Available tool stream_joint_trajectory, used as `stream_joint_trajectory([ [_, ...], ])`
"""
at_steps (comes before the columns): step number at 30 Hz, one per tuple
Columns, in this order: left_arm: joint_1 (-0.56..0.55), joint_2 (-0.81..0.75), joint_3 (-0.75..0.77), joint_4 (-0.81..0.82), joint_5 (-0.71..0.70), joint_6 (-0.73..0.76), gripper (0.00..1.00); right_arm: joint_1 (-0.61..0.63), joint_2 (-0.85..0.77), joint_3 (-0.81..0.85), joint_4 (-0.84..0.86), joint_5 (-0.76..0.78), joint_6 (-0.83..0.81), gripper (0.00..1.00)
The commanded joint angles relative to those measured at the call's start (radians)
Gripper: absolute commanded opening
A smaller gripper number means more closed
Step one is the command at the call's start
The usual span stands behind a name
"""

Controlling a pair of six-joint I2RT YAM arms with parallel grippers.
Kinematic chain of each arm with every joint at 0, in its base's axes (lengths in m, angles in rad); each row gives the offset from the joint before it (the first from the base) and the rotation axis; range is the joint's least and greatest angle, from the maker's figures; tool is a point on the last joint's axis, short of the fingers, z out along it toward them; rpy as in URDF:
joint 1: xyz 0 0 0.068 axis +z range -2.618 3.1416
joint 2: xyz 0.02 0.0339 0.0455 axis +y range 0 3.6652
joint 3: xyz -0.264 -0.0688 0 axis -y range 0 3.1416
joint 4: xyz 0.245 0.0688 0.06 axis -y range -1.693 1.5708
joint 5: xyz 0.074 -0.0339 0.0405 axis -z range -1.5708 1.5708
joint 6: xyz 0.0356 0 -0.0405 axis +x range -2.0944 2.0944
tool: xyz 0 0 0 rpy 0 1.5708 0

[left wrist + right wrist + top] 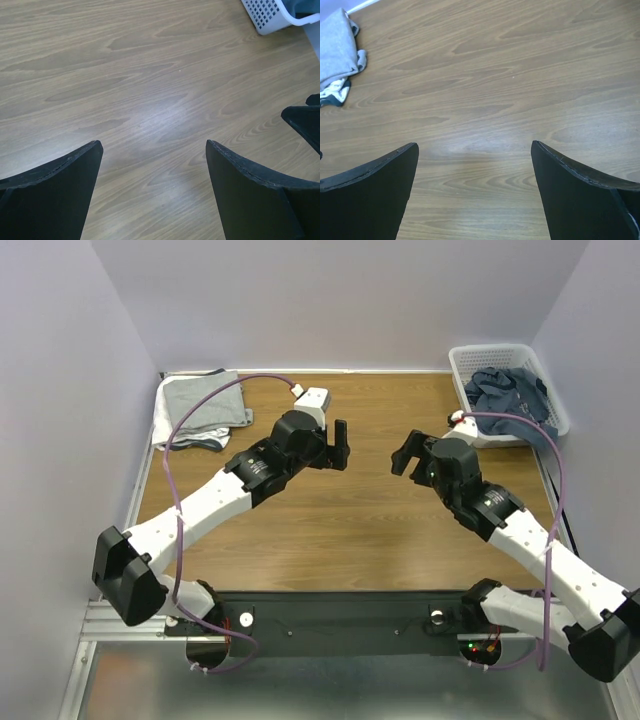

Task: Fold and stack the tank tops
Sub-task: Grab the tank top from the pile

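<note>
The slate-blue tank top still lies crumpled in the white basket (480, 355). My right gripper moves outward over the basket next, down into it, and closes on the tank top.
A folded stack of tank tops (200, 410), light grey on top with white and dark edges below, lies at the table's far left corner; it also shows in the right wrist view (337, 55). A slate-blue tank top (510, 395) lies crumpled in the white basket (480, 355) at the far right. My left gripper (340, 445) is open and empty above the table's middle; in its wrist view (152, 150) only bare wood lies between the fingers. My right gripper (408, 455) is open and empty facing it, with bare wood between its fingers in its wrist view (475, 150).
The basket's corner shows in the left wrist view (272, 15), and the right gripper's tip shows at that view's right edge. Purple cables loop over both arms. Pale walls enclose the table on three sides.
</note>
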Motion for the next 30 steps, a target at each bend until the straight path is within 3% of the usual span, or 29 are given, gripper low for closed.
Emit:
stream_joint_trajectory([
  [1, 0.0, 0.011, 0.073, -0.015, 0.023, 0.039, 0.96, 0.001, 0.022, 0.022, 0.021, 0.036, -0.015, 1.0],
  [8, 0.002, -0.027, 0.087, -0.043, 0.022, 0.065, 0.97, -0.042, 0.262, 0.249, 0.002, 0.008, -0.149, 1.0],
  [17, 0.034, -0.087, 0.079, -0.087, 0.022, 0.088, 0.97, -0.506, 0.745, 0.788, -0.006, -0.22, -0.193, 1.0],
  [21, 0.045, -0.136, 0.053, -0.067, 0.046, 0.076, 0.97, -0.657, 0.989, 0.985, -0.019, -0.173, -0.162, 1.0],
  [26, 0.055, -0.169, 0.031, -0.066, 0.054, 0.059, 0.97, -0.724, 1.105, 1.094, -0.029, 0.003, -0.166, 1.0],
  [30, 0.055, -0.182, 0.022, -0.06, 0.05, 0.057, 0.97, -0.776, 1.171, 1.143, -0.033, 0.054, -0.196, 1.0],
])
